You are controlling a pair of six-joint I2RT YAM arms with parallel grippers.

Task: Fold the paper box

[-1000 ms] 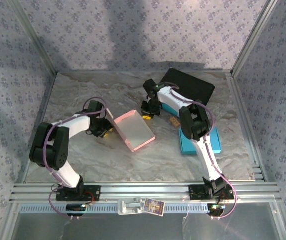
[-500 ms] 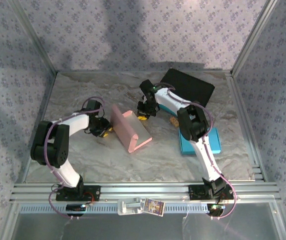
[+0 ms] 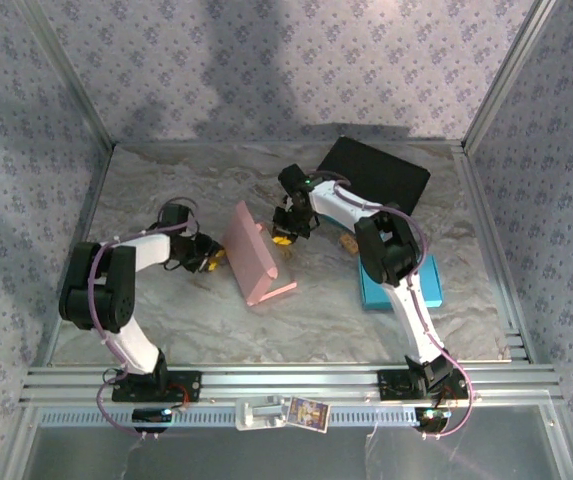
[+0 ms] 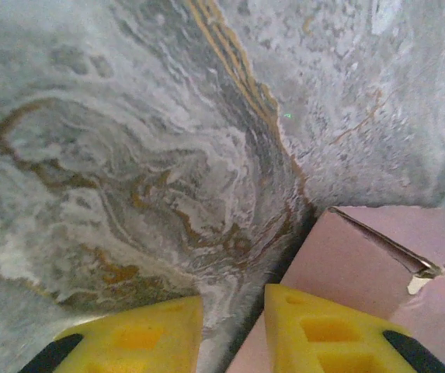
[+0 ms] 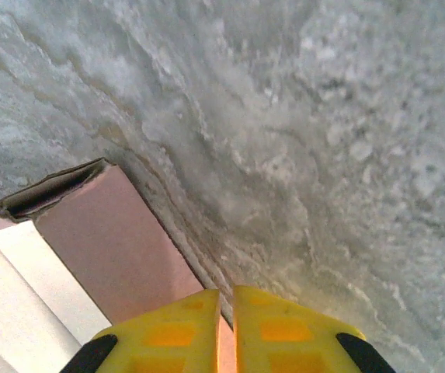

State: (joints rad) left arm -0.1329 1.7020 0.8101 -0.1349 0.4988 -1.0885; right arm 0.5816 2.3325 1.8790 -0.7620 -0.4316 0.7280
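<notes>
The box still stands tilted. I should bring my closed, empty right gripper back toward the base next, along the box's pink edge over the marbled table, and then open its fingers.
The pink paper box (image 3: 254, 260) lies open, its tray flat and its lid standing up, in the middle of the marbled table, between the two arms. My right gripper (image 3: 284, 236) is at its upper right side, shut and empty by a pink edge of the box (image 5: 121, 249), which shows as a sliver behind the yellow fingers (image 5: 175, 334); the right gripper (image 5: 226, 326) points down at the table. My left gripper (image 3: 209, 258) is low at the box's left side. In the left wrist view the left gripper (image 4: 234, 326) is open a little, with bare table in the gap and the box (image 4: 362, 264) behind its right finger.
A black flat pad (image 3: 376, 172) lies at the back right. A blue box (image 3: 401, 283) sits under the right arm, with a small brown item (image 3: 347, 242) beside it. Patterned walls and metal frame posts close in the table.
The pink box's lid has swung from standing steeply on its edge to leaning right over the tray. The right gripper moved left with the box's edge. The left gripper shifted slightly left and narrowed a little.
</notes>
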